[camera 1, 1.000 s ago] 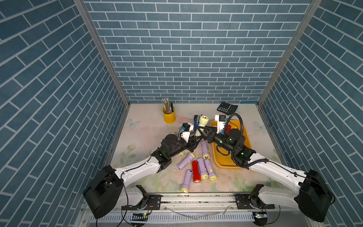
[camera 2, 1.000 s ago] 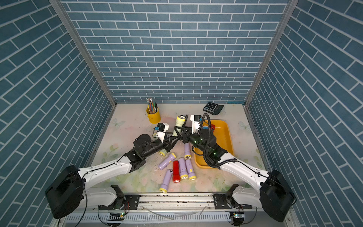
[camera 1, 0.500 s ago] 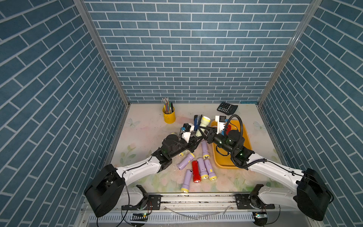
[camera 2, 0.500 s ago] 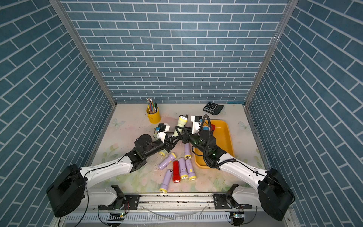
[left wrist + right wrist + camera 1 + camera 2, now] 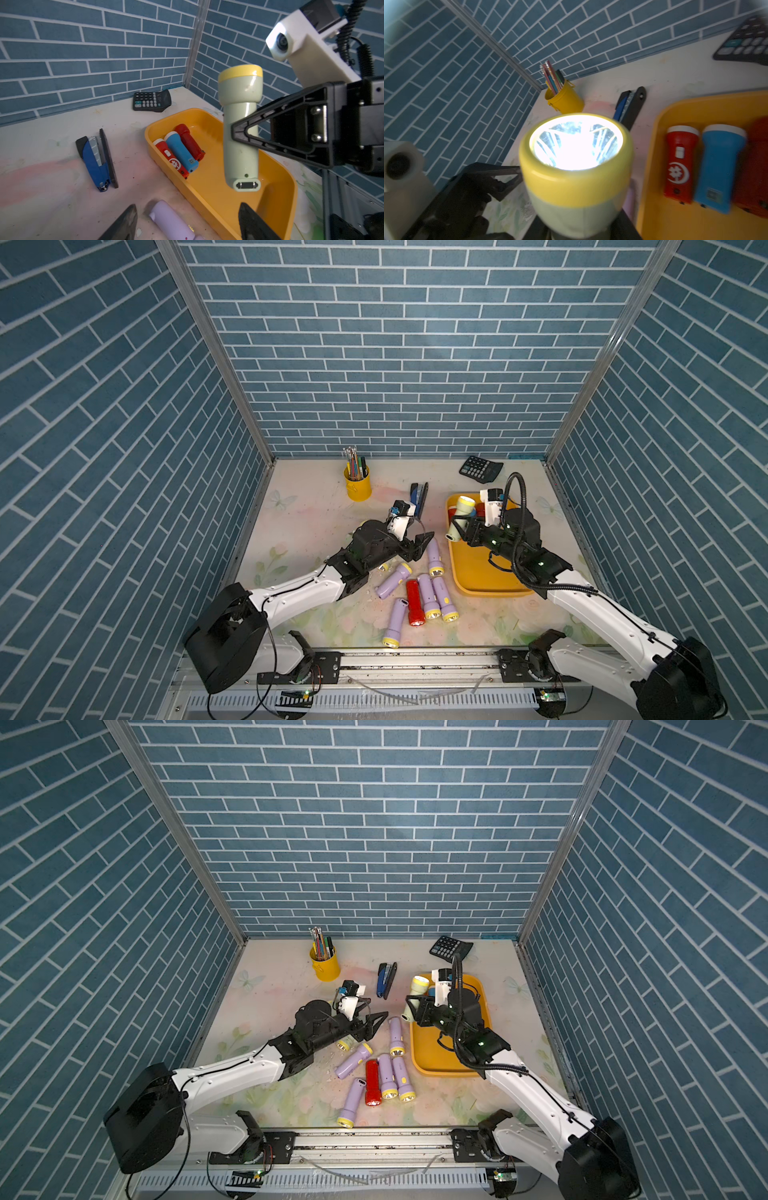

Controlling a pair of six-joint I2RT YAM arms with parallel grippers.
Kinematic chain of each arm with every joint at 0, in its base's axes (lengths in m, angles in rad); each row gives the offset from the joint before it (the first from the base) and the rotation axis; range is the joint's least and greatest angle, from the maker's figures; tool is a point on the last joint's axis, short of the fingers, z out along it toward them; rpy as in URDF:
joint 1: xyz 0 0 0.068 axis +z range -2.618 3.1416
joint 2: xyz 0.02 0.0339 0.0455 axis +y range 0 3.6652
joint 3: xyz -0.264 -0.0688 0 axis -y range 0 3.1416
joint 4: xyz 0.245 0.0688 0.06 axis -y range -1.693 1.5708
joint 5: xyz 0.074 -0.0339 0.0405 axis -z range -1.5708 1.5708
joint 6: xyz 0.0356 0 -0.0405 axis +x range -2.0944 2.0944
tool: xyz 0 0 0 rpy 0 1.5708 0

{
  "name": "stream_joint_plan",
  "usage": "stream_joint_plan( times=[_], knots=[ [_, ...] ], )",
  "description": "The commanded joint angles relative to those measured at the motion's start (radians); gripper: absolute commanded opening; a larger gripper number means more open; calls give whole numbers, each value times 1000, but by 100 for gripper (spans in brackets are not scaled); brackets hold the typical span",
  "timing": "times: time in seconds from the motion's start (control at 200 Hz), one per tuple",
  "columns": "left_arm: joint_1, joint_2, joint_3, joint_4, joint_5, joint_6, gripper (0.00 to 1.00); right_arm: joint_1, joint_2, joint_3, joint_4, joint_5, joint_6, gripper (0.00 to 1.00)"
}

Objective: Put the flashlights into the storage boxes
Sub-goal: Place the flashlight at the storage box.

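Observation:
I will next move my right gripper past the row, tip the green flashlight flat, lower it and release it, because the bare bottom of the storage box beside the dark red flashlight has room for it.
My right gripper is shut on a pale green flashlight with a yellow head ring. It holds it upright in the air over the near-left rim of the orange-yellow storage box. In the left wrist view the black fingers clamp the green flashlight at mid-body. Its lamp is lit. My left gripper stands open and empty just left of it, over a lilac flashlight. Two red flashlights and a blue one lie in the box. Several lilac flashlights and a red one lie on the table.
A dark blue stapler lies behind my left gripper. A yellow pen cup stands at the back, a black calculator at the back right. Brick-pattern walls close in three sides.
My left gripper has opened and let go of the green flashlight. The right gripper, shut on it, has carried it rightward to the storage box.

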Motion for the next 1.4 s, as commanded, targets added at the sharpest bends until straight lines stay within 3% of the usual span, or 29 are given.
stream_joint_plan(
  times=[0.0,0.29,0.485,1.04,1.395],
  knots=[
    [3,46,91,-167,-73,27,80,-89,17,109,-292,-65,-163,21],
    [3,179,252,-334,-103,57,81,-343,307,322,-544,-139,-244,19],
    [3,225,307,-369,-87,86,81,-453,510,466,-636,-206,-279,18],
    [3,270,349,-367,-34,70,81,-461,731,654,-806,-62,-360,21],
    [4,270,351,-376,-39,62,81,-462,925,817,-843,-54,-369,27]
  ],
)
